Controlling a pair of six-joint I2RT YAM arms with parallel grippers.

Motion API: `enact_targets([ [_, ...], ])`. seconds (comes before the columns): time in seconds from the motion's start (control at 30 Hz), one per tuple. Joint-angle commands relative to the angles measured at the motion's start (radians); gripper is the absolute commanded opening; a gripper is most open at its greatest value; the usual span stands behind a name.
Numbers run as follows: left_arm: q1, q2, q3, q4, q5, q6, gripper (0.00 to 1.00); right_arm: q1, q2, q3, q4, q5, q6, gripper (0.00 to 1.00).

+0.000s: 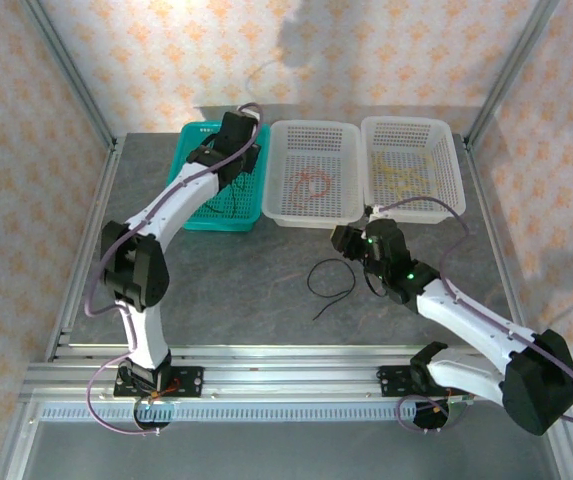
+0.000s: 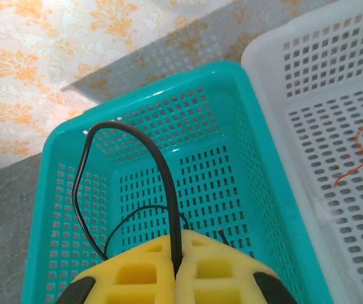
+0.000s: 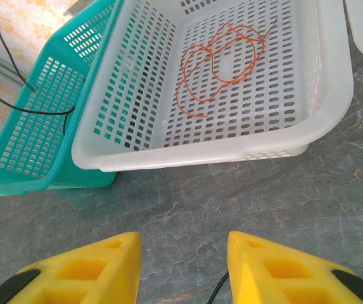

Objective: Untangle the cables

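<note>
The black cable's loop already hangs into the teal basket, so my left gripper should next lower the cable toward the basket's bottom and release it there.
My left gripper (image 1: 236, 140) hangs over the teal basket (image 1: 188, 190) and is shut on a black cable (image 2: 161, 166). That cable arches up from the yellow fingers (image 2: 130, 272) and loops down into the basket. A second black cable (image 1: 330, 279) lies curled on the table, just left of my right gripper (image 1: 352, 246). The right gripper (image 3: 182, 244) is open above the bare table, and a short end of black cable (image 3: 218, 292) shows by its right finger. An orange-red cable (image 3: 214, 62) lies in the middle white basket (image 1: 279, 205). A yellow cable (image 1: 404, 172) lies in the right white basket (image 1: 453, 175).
The three baskets stand side by side at the back of the grey marble table (image 1: 236, 290). Metal frame posts (image 1: 76, 80) and patterned walls close in the sides. The arm bases sit on the rail (image 1: 286, 378) at the near edge.
</note>
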State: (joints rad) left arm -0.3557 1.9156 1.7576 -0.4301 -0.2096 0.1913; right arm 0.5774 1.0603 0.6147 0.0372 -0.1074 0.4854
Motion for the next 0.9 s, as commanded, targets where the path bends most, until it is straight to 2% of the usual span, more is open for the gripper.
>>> enact_targets([
  [0.0, 0.022, 0.056, 0.074, -0.04, -0.008, 0.054, 0.0, 0.006, -0.025, -0.017, -0.006, 0.025, 0.001, 0.4],
  [0.13, 0.041, 0.143, 0.163, -0.08, -0.065, 0.038, 0.0, 0.006, -0.027, -0.02, -0.009, 0.023, 0.004, 0.4],
  [0.27, 0.071, 0.214, 0.227, -0.121, -0.012, -0.013, 0.01, 0.006, -0.027, -0.019, -0.009, 0.025, 0.004, 0.4],
  [0.33, 0.079, 0.234, 0.239, -0.128, -0.021, -0.035, 0.12, 0.006, -0.026, -0.016, -0.016, 0.025, 0.004, 0.4],
  [0.37, 0.084, 0.242, 0.245, -0.13, -0.051, -0.056, 0.25, 0.006, -0.028, -0.016, -0.018, 0.025, 0.004, 0.4],
  [0.47, 0.096, 0.24, 0.25, -0.134, -0.087, -0.099, 0.43, 0.006, -0.036, -0.016, -0.027, 0.031, 0.004, 0.4],
  [0.53, 0.096, 0.226, 0.235, -0.128, -0.104, -0.111, 0.5, 0.006, -0.038, -0.016, -0.035, 0.038, 0.006, 0.4],
  [0.7, 0.096, 0.152, 0.165, -0.116, -0.063, -0.152, 0.56, 0.006, -0.024, -0.002, -0.091, 0.087, 0.02, 0.4],
  [0.87, 0.089, -0.062, -0.056, -0.015, 0.088, -0.215, 0.63, 0.007, 0.0, 0.026, -0.213, 0.153, 0.043, 0.4],
])
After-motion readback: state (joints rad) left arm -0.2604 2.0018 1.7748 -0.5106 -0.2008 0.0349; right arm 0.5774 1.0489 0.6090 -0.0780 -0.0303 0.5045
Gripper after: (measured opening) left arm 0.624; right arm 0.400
